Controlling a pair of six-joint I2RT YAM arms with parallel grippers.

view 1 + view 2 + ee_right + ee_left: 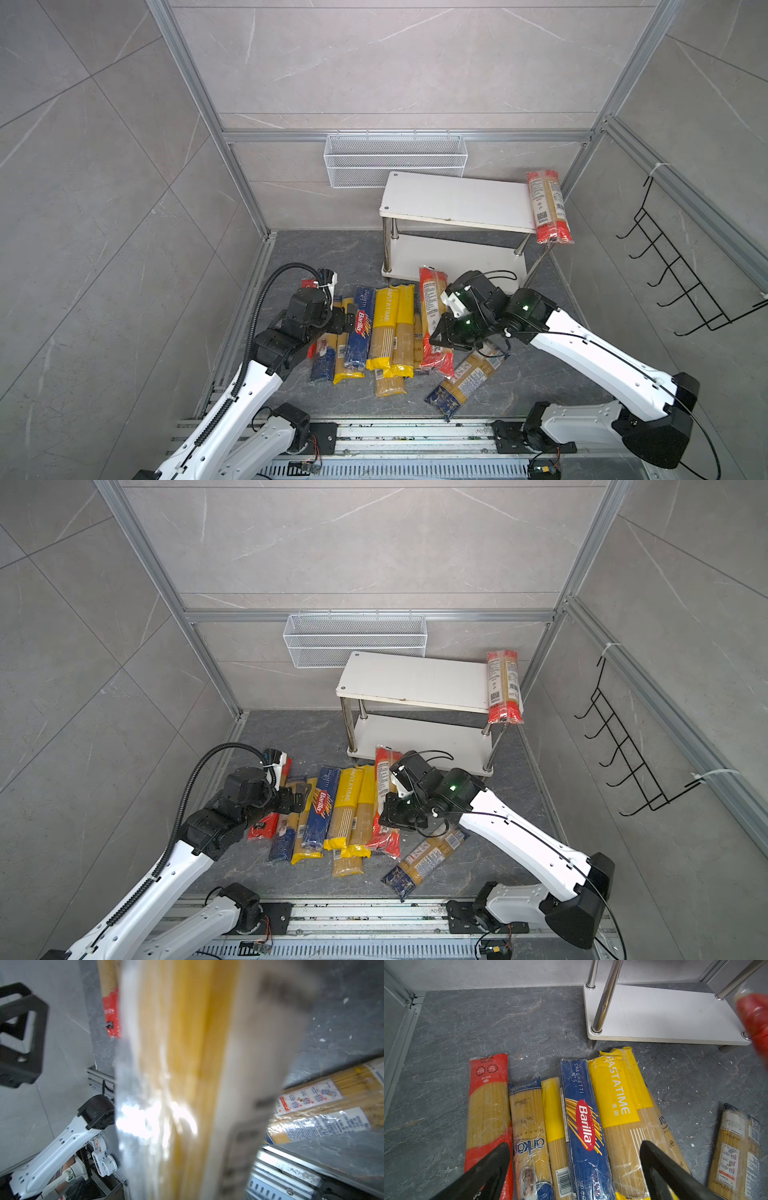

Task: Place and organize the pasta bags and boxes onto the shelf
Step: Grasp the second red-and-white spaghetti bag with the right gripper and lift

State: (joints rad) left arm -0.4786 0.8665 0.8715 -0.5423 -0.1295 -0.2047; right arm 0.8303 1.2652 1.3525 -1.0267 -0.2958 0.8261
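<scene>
My right gripper rises outward next and releases the red-ended bag on the bare top board [510, 201] beside the matching bag, above and outward of it.
The shelf [453, 199] stands at the back right, and a red-ended bag [547, 205] lies across its top board's right end, overhanging the front. Several pasta packs lie side by side on the floor: a dark blue Barilla box [581, 1115], yellow-ended bags [618, 1095], a red pack [488, 1105] and a navy-ended bag [527, 1126]. My left gripper [575, 1144] hovers open over the Barilla box. My right gripper [441, 332] is shut on a red-ended white-labelled bag [431, 303], which fills the right wrist view as a blur [187, 1084] and hides the jaws. Another navy-ended bag [465, 382] lies slantwise near the front.
A white wire mesh basket [395, 160] hangs on the back wall just behind the shelf. A black wire hook rack [681, 270] hangs on the right wall. Aluminium frame rails [415, 434] border the floor at the front and left.
</scene>
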